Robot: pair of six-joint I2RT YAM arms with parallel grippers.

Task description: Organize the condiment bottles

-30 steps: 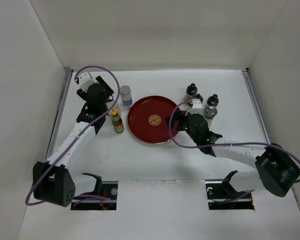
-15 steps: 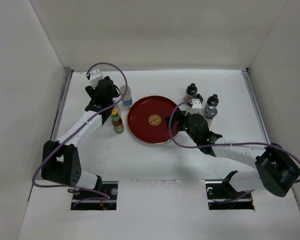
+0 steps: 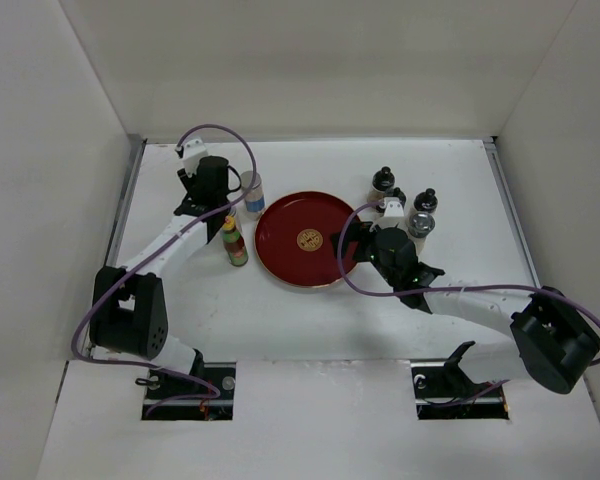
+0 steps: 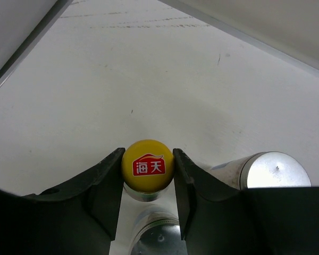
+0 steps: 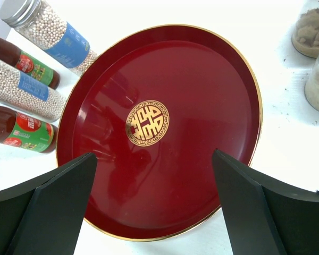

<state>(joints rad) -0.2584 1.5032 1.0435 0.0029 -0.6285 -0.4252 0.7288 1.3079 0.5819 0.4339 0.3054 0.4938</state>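
Observation:
The plate's empty far part (image 3: 302, 209) lies right of my left gripper in the top view. So the left gripper carries the green-red bottle up, across and down next and releases it.
My left gripper (image 3: 223, 208) stands over the bottles left of the red plate (image 3: 280, 215). In the left wrist view its fingers (image 4: 112, 178) press both sides of the yellow cap (image 4: 147, 164) of a green-red bottle. Two silver shaker lids sit beside it, one to the right (image 4: 275, 170) and one nearer (image 4: 158, 235). The top view shows a pale shaker (image 3: 251, 190) and the second green-red bottle (image 3: 236, 247). My right gripper (image 5: 154, 155) is open and empty over the plate's (image 5: 191, 79) near right part. Black-capped cruets (image 3: 383, 180) and a silver-topped one (image 3: 418, 222) stand right of the plate.
The right wrist view shows both shakers (image 5: 45, 29) and both green-red bottles (image 5: 21, 133) lined along the plate's left, and two glass jars (image 5: 311, 26) at its right. White walls enclose the table on three sides.
My left arm has swung toward the back and right, bringing its gripper over the left bottles and around the yellow cap. The right arm has not moved.

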